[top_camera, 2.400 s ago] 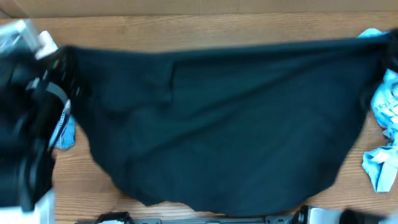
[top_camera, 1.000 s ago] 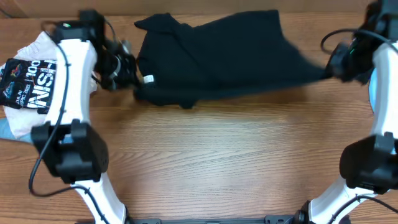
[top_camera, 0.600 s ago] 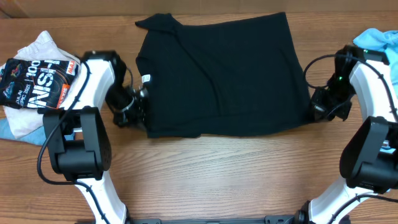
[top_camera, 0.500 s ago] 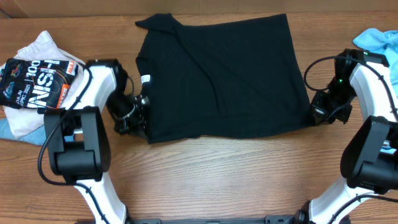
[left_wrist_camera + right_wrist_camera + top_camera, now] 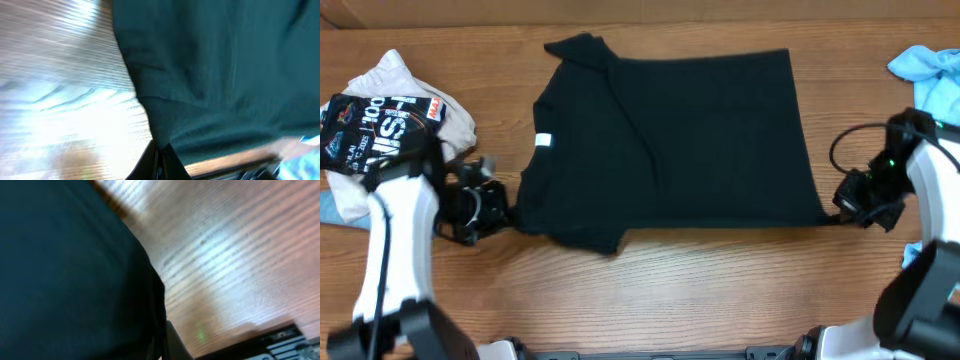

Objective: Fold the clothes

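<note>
The near hem of the black shirt is still unfolded. My right gripper will next move outward and down onto the black shirt's edge facing the light blue shirt and release the black shirt's corner.
The plain black shirt lies spread across the middle of the wooden table, with a tiny white neck label near its left edge. My left gripper is shut on the shirt's lower left edge; in the left wrist view the jaws pinch the dark cloth. My right gripper is shut on the shirt's lower right corner; in the right wrist view the jaws grip the fabric.
A black garment with white and red lettering lies on a pale cloth at the left edge. A light blue shirt lies at the far right. Bare wooden table runs along the front.
The shirt went from held up and stretched to lying flat on the table. Both grippers have lowered its lower corners toward the table.
</note>
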